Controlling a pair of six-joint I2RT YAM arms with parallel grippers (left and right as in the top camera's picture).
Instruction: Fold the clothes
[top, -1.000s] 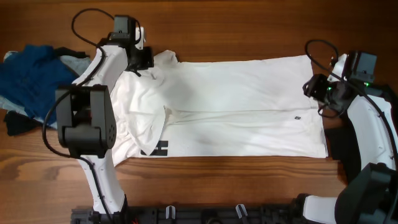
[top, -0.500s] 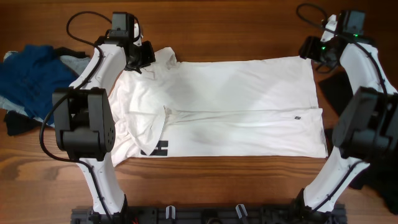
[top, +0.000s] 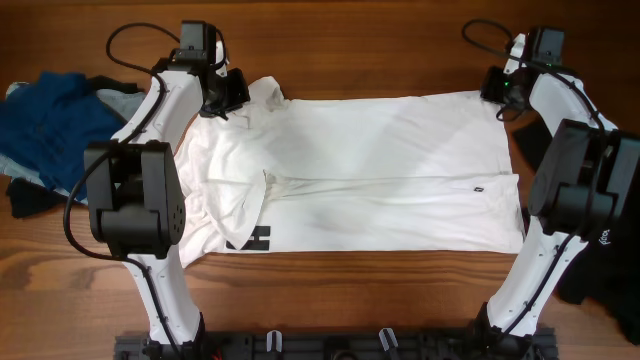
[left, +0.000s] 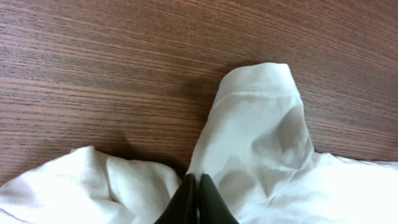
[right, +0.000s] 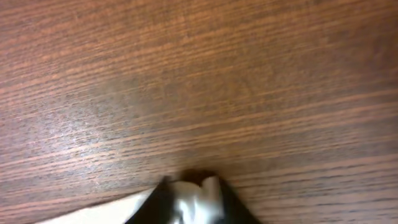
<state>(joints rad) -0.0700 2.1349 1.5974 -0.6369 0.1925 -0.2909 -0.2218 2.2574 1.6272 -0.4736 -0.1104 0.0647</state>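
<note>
My left gripper will next pull toward the blue clothes, to its left in the overhead view, and stretch wrinkled fabric. Then it will let go and return beside the sleeve (top: 266, 93) (left: 264, 109).
The white T-shirt (top: 370, 170) lies spread on the wooden table, collar end to the left and hem to the right. Its black bar print (top: 250, 238) shows at the near left. My left gripper (top: 228, 95) is at the far left sleeve. In the left wrist view its fingers (left: 198, 190) are shut on the white fabric (left: 261, 137). My right gripper (top: 497, 88) is at the far right hem corner. In the blurred right wrist view its fingers (right: 193, 196) hold a bunch of white fabric (right: 189, 199) between them. A black garment (top: 530, 140) lies beside the shirt's right edge.
A pile of blue and grey clothes (top: 45, 120) lies at the table's left edge, with a dark piece (top: 30, 198) below it. More black fabric (top: 600, 275) lies at the right. Bare wood (top: 370, 45) runs along the far side of the shirt.
My right arm has swung from the shirt's right edge up to the far right hem corner. My left gripper has stayed at the far left sleeve. The shirt has barely shifted.
</note>
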